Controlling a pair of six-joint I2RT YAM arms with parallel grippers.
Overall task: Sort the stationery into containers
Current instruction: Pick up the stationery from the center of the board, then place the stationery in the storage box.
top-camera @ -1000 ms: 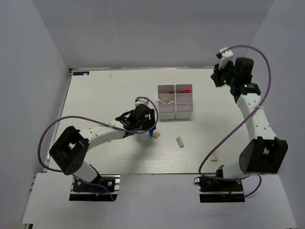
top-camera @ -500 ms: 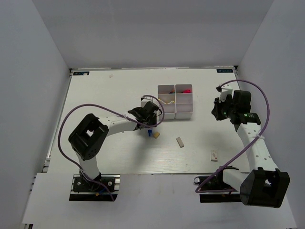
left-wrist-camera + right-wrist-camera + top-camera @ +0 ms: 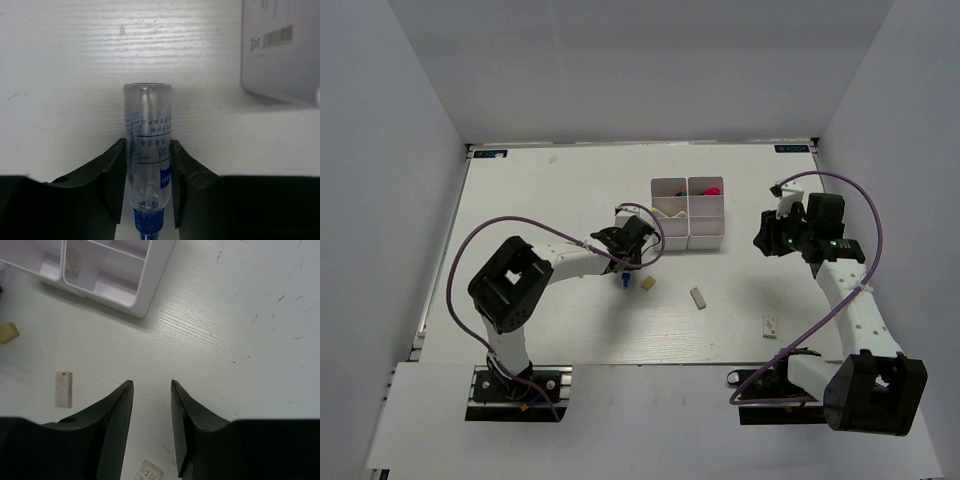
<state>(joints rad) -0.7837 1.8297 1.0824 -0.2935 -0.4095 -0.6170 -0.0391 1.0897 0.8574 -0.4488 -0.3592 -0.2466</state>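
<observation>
The robot will next use its left gripper to lift and tilt the tube over the tray's near section, which is empty, to the right in the top view, and then lower it in.
My left gripper (image 3: 629,252) is shut on the blue-white tube (image 3: 148,120). Its clear printed body sits between the fingers (image 3: 148,144) and its blue cap (image 3: 623,281) points toward the near edge. The white organiser tray (image 3: 688,240) stands just right of it and holds a pink item and pale sticks; its corner shows in the left wrist view (image 3: 280,55). My right gripper (image 3: 766,240) is open and empty above bare table (image 3: 152,383), right of the tray (image 3: 150,290).
A tan eraser (image 3: 648,283) lies beside the tube's cap. A grey eraser (image 3: 698,297) lies near the middle front, also in the right wrist view (image 3: 63,388). A white printed eraser (image 3: 771,325) lies front right, well in front of my right gripper (image 3: 148,473).
My right arm came down from the back right corner to a spot right of the tray. My left gripper came down and closed on the tube.
</observation>
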